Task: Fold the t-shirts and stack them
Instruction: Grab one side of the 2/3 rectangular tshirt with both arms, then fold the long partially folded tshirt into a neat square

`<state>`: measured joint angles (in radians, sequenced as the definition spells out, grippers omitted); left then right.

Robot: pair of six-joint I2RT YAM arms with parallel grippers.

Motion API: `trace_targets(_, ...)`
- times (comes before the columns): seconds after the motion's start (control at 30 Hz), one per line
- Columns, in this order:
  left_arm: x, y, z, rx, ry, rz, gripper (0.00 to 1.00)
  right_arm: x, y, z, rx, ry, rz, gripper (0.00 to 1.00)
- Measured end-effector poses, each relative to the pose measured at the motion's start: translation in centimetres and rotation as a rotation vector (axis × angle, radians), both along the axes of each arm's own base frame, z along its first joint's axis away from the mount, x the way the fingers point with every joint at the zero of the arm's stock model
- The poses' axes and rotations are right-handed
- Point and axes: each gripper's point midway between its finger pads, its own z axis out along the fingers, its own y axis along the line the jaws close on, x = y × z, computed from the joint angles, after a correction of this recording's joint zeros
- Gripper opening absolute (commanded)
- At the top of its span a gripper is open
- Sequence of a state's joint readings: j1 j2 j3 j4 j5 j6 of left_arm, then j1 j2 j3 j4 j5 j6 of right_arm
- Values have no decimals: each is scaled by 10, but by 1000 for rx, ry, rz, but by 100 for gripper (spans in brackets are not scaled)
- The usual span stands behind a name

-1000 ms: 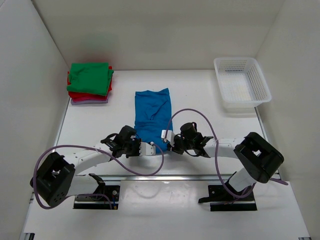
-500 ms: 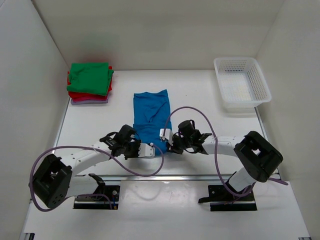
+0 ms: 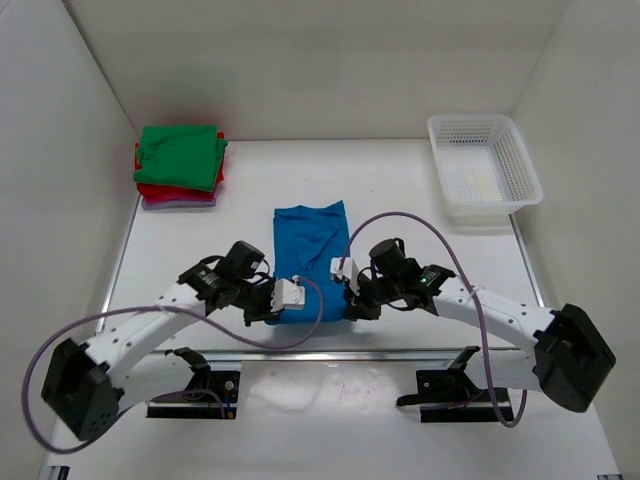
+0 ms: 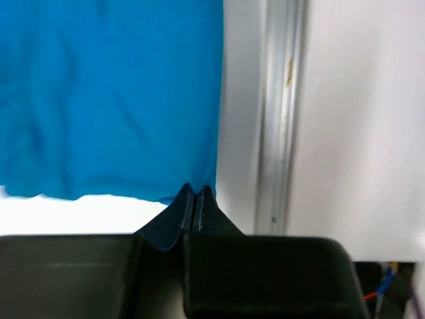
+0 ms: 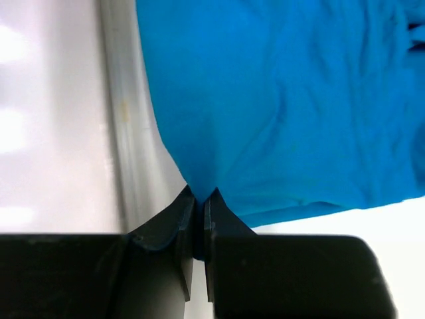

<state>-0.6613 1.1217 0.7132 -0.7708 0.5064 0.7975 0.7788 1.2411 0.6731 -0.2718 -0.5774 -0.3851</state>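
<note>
The t-shirt still stretches out lengthwise. I will carry my right gripper outward and then down onto the t-shirt's far end (image 3: 332, 217) to let go of the t-shirt's pinched near corner.
The bright blue t-shirt (image 3: 310, 245) lies in the middle of the table, folded into a long strip. My left gripper (image 3: 282, 305) is shut on its near left corner, seen in the left wrist view (image 4: 196, 189) with blue cloth (image 4: 113, 93) pinched between the jaws. My right gripper (image 3: 348, 300) is shut on its near right corner, seen in the right wrist view (image 5: 199, 197) with blue cloth (image 5: 279, 100) between the jaws. The near hem is lifted above the table. A stack of folded t-shirts, green (image 3: 180, 155) over red (image 3: 175, 188) over pale lavender (image 3: 178, 202), sits at the far left.
A white mesh basket (image 3: 484, 168) stands at the far right. White walls enclose the table on three sides. A metal rail (image 4: 279, 113) runs along the table's near edge, close under both grippers.
Both grippers have pulled back toward the near edge and risen with the shirt's near hem. The shirt has slid nearer and looks shorter and straighter.
</note>
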Motion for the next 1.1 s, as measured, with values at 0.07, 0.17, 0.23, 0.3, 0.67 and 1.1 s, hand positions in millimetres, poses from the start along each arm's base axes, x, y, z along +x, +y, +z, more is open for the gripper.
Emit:
trace_targets(0.07,-7,-2,16,-61,-16,15,0,-9,-4,8,11,27,1,0)
trace_targets(0.17,-17,-7,42,-163,-30,39,0,-23,-9,14,3,87,14,0)
trace_targets(0.23,-23,-9,52,-208,-15,59,0,-29,-9,19,-2,124,26,0)
trace_targets(0.3,-28,-10,56,-227,17,82,0,-36,-9,25,-7,151,41,0)
trace_targets(0.67,-23,-10,91,-253,75,160,0,-23,-7,70,-9,191,85,0)
trace_targets(1.1,32,1,75,-183,93,294,0,36,-3,62,-56,182,87,0)
